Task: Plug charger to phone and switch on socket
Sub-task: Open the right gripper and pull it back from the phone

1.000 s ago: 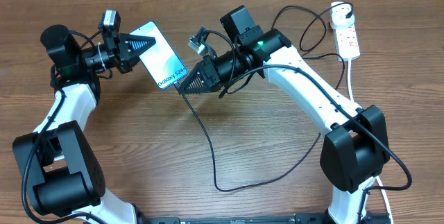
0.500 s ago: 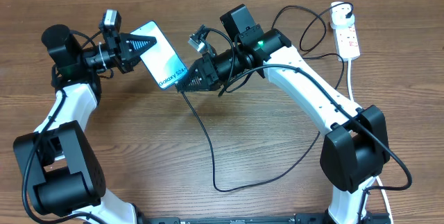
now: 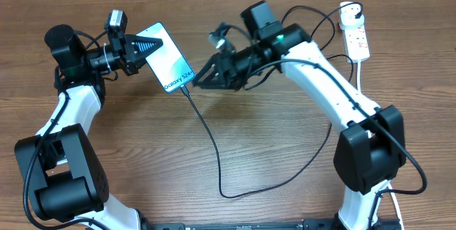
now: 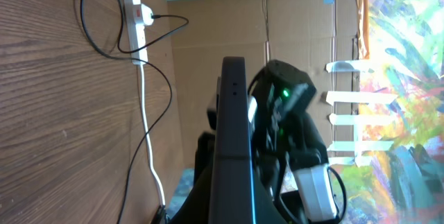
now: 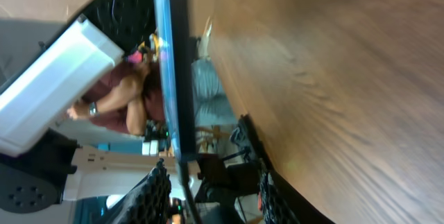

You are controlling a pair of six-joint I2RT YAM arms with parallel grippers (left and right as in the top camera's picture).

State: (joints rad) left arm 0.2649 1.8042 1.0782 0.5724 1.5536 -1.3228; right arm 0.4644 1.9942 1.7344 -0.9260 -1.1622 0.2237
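The left gripper brings the phone [image 3: 169, 66] down onto bare wood below, to the right in the overhead view, next, then releases it, the cable already in its end.
My left gripper [image 3: 146, 47] is shut on the phone [image 3: 169, 66] and holds it tilted above the table, blue-teal screen up. In the left wrist view the phone [image 4: 232, 127] shows edge-on. The charger's thin black cable [image 3: 214, 152] hangs from the phone's lower end and loops over the table to its round white adapter [image 3: 348, 21] on the socket [image 3: 357, 39]. My right gripper [image 3: 198, 80] is open, just right of the phone's lower end. In the right wrist view the phone's edge [image 5: 171, 64] and the cable run between the spread fingers [image 5: 211, 186].
The socket [image 4: 136, 12] lies at the table's back right, trailing a thick white cord [image 3: 360, 80] past the right arm's base. A cardboard wall stands behind the table. The cable's loop [image 3: 235, 193] lies on the wooden table near its front.
My right gripper has opened and drawn back to the right, away from the phone's lower end. The cable's tip stays at the phone. The left arm holds still.
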